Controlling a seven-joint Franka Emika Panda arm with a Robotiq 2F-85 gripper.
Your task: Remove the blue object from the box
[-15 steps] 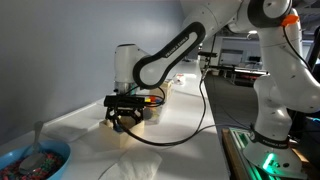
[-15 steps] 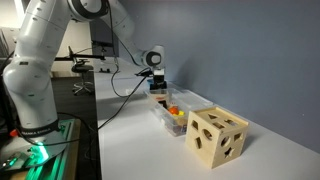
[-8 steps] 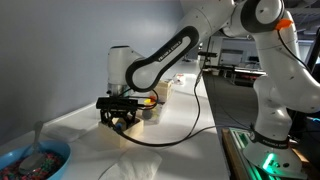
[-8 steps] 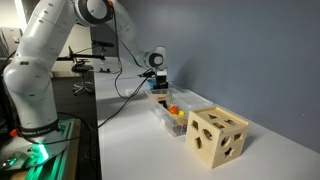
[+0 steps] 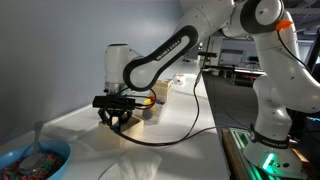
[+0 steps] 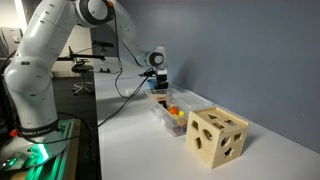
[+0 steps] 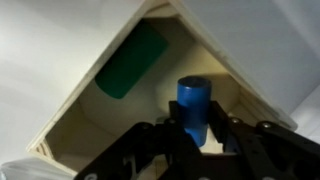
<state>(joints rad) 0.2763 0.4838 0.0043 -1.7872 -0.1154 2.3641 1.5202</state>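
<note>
My gripper should next move up out of the tan box and over the clear tray to release the blue cylinder there, because the tan box's sides are around it now.
In the wrist view a small blue cylinder stands upright inside the light tan box, between the gripper fingers. My gripper is shut on the cylinder's lower half, with a black finger pressed against each side. A green cylinder lies on the box floor to the upper left of it. In both exterior views the gripper points down into the box on the white table, and the blue cylinder is mostly hidden behind the fingers.
A round blue bowl with mixed contents sits at the near corner, with a crumpled white sheet beside it. A clear tray of coloured pieces and a large wooden shape-sorter cube stand along the table. The wall runs close behind.
The jaws have closed from wide open onto the blue cylinder. In an exterior view the wrist has drifted slightly sideways over the box.
</note>
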